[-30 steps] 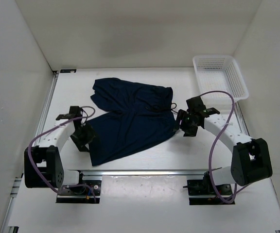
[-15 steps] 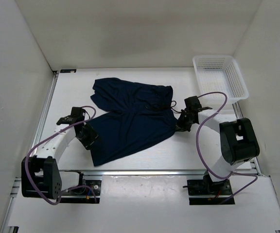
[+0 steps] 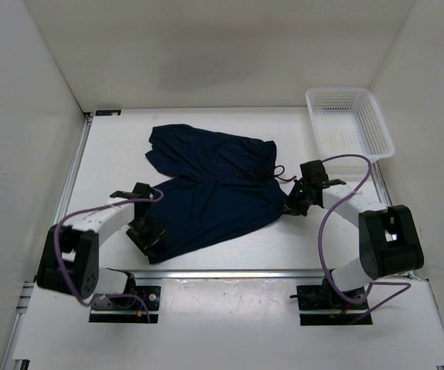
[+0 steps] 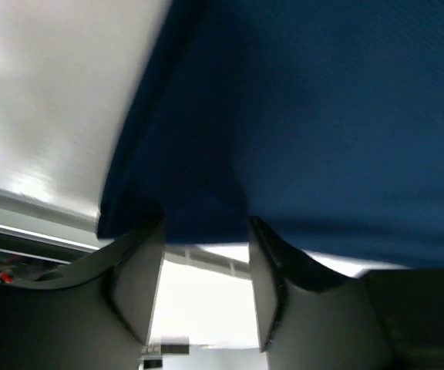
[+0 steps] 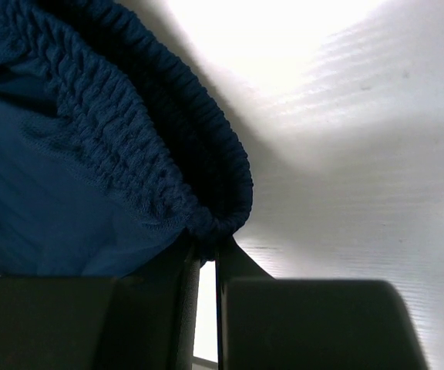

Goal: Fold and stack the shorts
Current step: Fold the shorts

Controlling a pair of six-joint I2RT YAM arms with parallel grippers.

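Observation:
I will next lift my right gripper and carry the pinched edge of the shorts outward toward the far waistband corner [image 3: 269,146], then let it go in the air before reaching it, because that corner is outward of my gripper.
The dark navy shorts [image 3: 214,177] lie spread out in the middle of the table, waistband to the right. My left gripper [image 3: 149,235] is at the near left hem corner. In the left wrist view its fingers [image 4: 141,270] stand partly apart, and a dark fold of the shorts [image 4: 322,116] sits between the tips of the gripper [image 4: 206,227]. My right gripper [image 3: 294,202] is at the waistband's near right corner. In the right wrist view this gripper [image 5: 206,243] is nearly closed, pinching the ribbed elastic edge of the shorts [image 5: 68,154].
A white mesh basket [image 3: 349,122] stands at the back right, beyond the right arm. White walls close in the table [image 3: 230,247] on the left, back and right. A metal rail [image 3: 230,272] runs along the near edge.
My left gripper slid nearer and to the right onto the hem corner, and its jaws narrowed. The right gripper closed on the waistband corner as that arm's elbow swung.

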